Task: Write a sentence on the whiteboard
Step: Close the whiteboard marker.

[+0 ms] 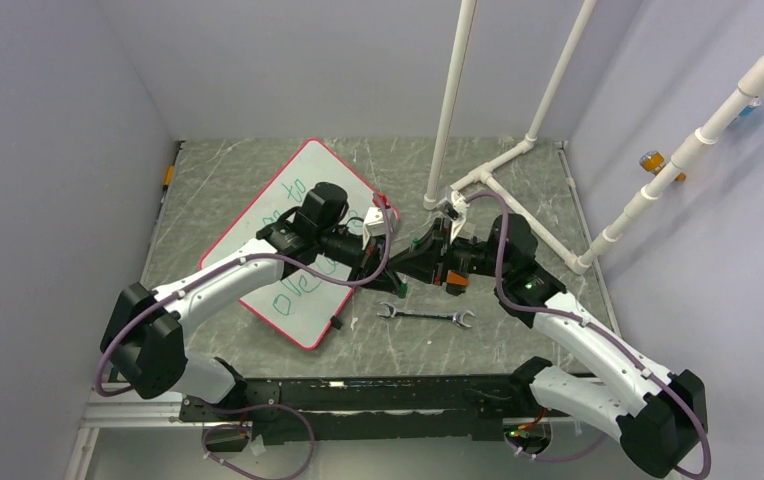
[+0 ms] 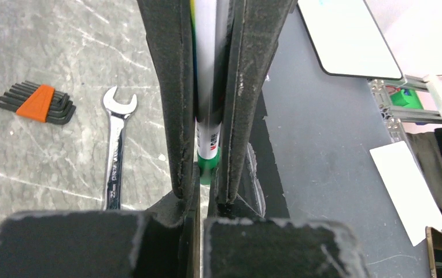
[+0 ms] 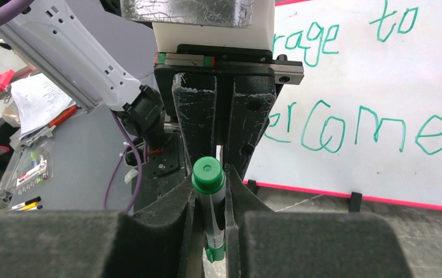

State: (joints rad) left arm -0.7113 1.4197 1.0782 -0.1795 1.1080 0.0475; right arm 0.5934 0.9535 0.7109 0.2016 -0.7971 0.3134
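Note:
My right gripper holds the capped marker, so next I'll swing it down and to the right in the top view and release on bare tabletop beside the hex key set.
The whiteboard [image 1: 320, 166] lies tilted at left of centre, red-rimmed, with black clips on its near edge; it also fills the upper right of the right wrist view [image 3: 380, 75]. The sentence [image 1: 298, 296] is in green: "rage to" and "ercome" [image 3: 352, 130] show, the rest hidden by arms. Both grippers meet right of the board. My right gripper [image 1: 416, 262] [image 3: 214, 180] is shut on a capped green marker [image 3: 208, 179], which lies along its fingers [image 2: 169, 87]. My left gripper [image 1: 373, 262] [image 2: 202, 202] has its jaws together, with the marker's green end [image 2: 207, 168] just beyond its tips.
A silver wrench [image 1: 425, 316] [image 2: 114, 150] lies on the marbled table in front of the grippers. A set of L-shaped hex keys [image 2: 36, 104] with an orange holder lies beside it. White pipes [image 1: 498, 170] stand and run along the table at back right.

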